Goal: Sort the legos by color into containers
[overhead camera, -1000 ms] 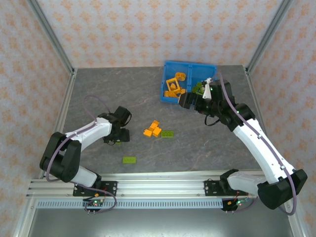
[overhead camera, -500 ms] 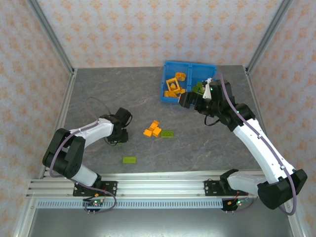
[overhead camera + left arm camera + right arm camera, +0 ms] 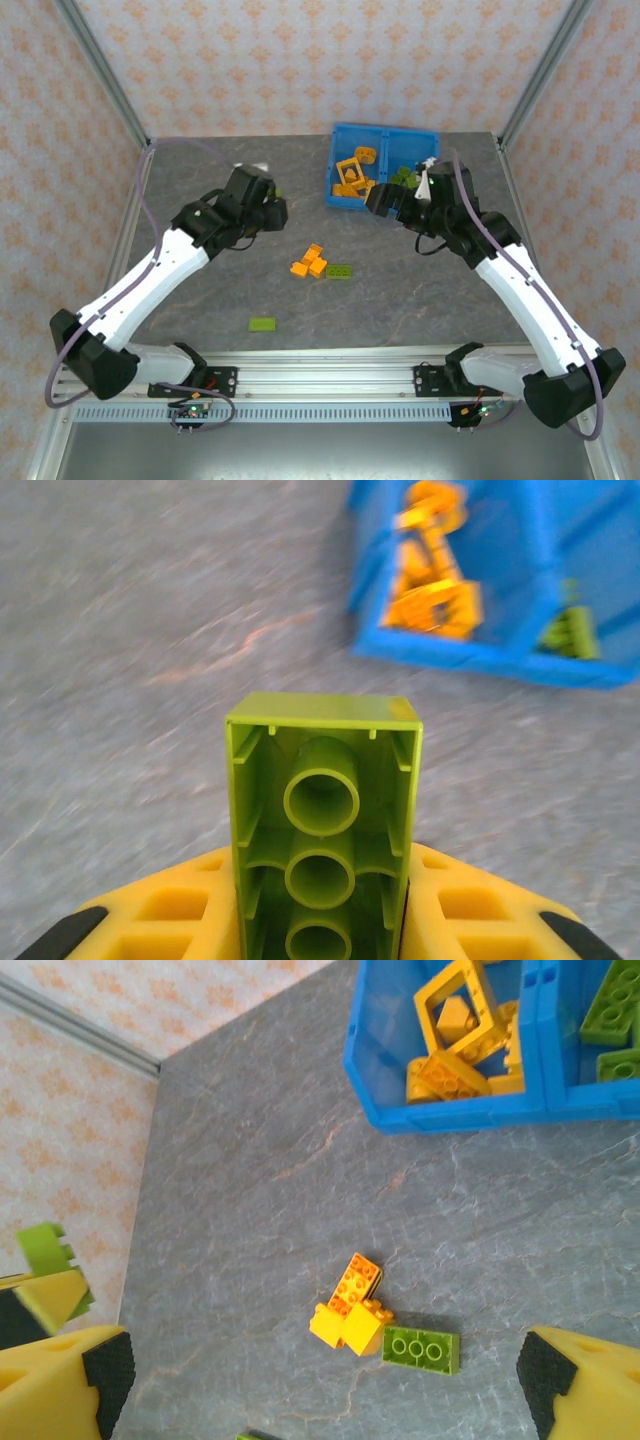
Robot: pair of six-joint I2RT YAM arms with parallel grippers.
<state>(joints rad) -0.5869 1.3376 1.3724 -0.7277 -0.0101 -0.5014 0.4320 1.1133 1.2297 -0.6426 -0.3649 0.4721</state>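
The left gripper swings over the orange legos to the container holding green legos next, then releases what it holds. That matching container lies past them from my gripper.
My left gripper (image 3: 268, 208) is shut on a lime green lego (image 3: 322, 810), held above the table left of the blue bin (image 3: 345, 198); the brick's hollow underside faces the wrist camera. The bin's left container holds orange legos (image 3: 450, 1070), among them a hollow frame (image 3: 457, 1000). Green legos (image 3: 610, 1020) lie in the right container. My right gripper (image 3: 325, 1390) hangs open and empty just in front of the bin (image 3: 450, 1115). On the table lie a small cluster of orange legos (image 3: 352, 1305), a green lego (image 3: 421, 1349) touching it, and another green lego (image 3: 263, 323) nearer the front.
Metal frame posts (image 3: 110, 90) and patterned walls close in the grey table on three sides. An aluminium rail (image 3: 320, 375) carrying both arm bases runs along the near edge. The left arm's cable (image 3: 145, 210) loops out to the left.
My left gripper shut on a green lego low at the table's left, then rose and swung toward the back right with it. The right arm hardly moved.
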